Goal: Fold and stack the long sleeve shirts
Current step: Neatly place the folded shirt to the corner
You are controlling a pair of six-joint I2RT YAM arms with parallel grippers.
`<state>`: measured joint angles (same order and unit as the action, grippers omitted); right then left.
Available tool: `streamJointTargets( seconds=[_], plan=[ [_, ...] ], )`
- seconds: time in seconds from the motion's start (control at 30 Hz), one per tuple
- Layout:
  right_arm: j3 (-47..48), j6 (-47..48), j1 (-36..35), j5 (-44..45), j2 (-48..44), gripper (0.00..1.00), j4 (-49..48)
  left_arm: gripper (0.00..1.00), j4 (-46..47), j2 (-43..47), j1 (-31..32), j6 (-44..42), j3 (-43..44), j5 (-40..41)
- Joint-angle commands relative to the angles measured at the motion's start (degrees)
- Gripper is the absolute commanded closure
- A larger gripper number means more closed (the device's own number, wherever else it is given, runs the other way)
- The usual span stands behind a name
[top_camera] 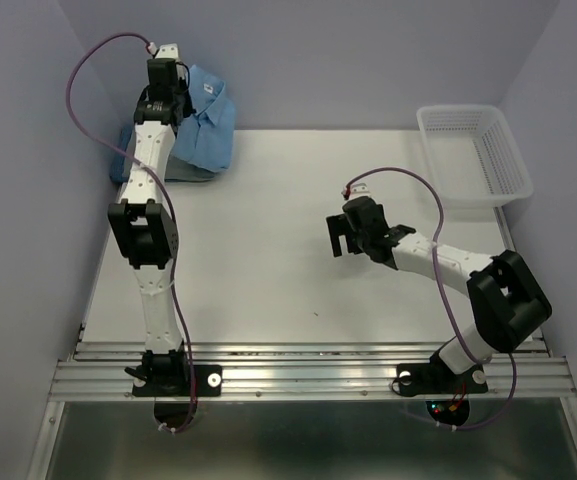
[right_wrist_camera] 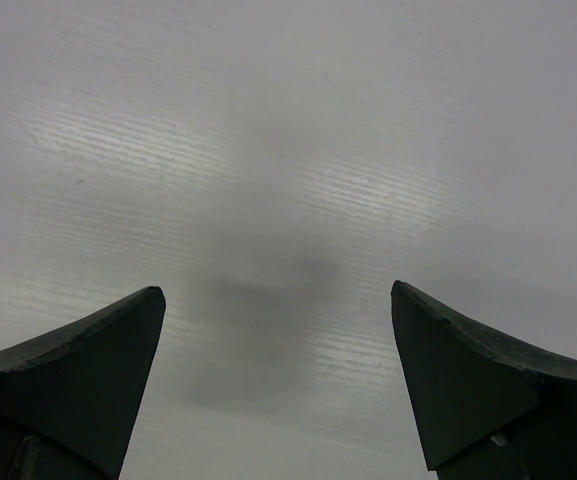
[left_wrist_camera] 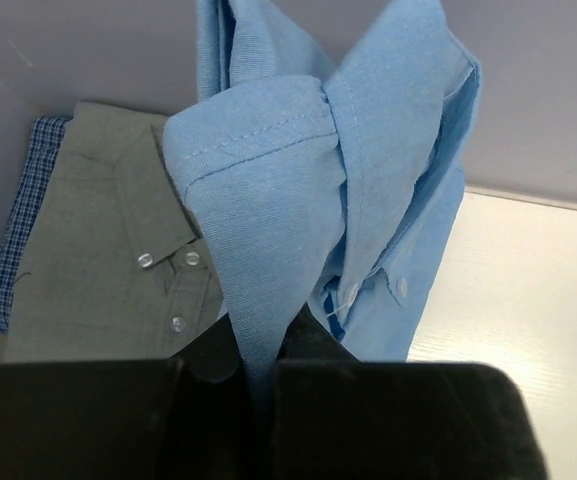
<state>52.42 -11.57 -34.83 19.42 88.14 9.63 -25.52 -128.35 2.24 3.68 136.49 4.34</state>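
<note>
The folded grey shirt (top_camera: pixel 185 173) (left_wrist_camera: pixel 108 260) is partly bare below. I need to lower my left gripper to the left in the top view and let go of the light blue shirt there.
My left gripper (top_camera: pixel 176 96) is at the far left corner, shut on a fold of the light blue long sleeve shirt (top_camera: pixel 210 125). In the left wrist view the light blue shirt (left_wrist_camera: pixel 368 170) hangs bunched from the left gripper (left_wrist_camera: pixel 253 375), collar and buttons showing. Below it lies a folded grey shirt (left_wrist_camera: pixel 108 260) on a dark blue checked shirt (left_wrist_camera: pixel 16 240), whose edge (top_camera: pixel 122 166) shows beside the arm. My right gripper (top_camera: pixel 344 236) hovers open over bare table, and in its own view the right gripper (right_wrist_camera: pixel 278 300) has nothing between its fingers.
A white mesh basket (top_camera: pixel 488 185) stands at the far right corner of the white table (top_camera: pixel 268 260). Lilac walls close in the left, back and right sides. The shirts sit tight against the left wall.
</note>
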Motion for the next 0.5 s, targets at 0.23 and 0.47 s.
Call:
streamJointTargets(
  seconds=[0.23, 0.47],
  plan=[
    [4.00, 0.41, 0.38, 2.99, 2.56, 0.00, 1.53, 1.00, 4.95, -5.84, -8.04, 1.68, 0.89, 2.06],
    [4.97, 0.50, 0.38, 3.25, 5.02, 0.00, 2.59, 1.00, 9.61, -10.68, -9.27, -1.05, 3.69, 12.18]
  ],
)
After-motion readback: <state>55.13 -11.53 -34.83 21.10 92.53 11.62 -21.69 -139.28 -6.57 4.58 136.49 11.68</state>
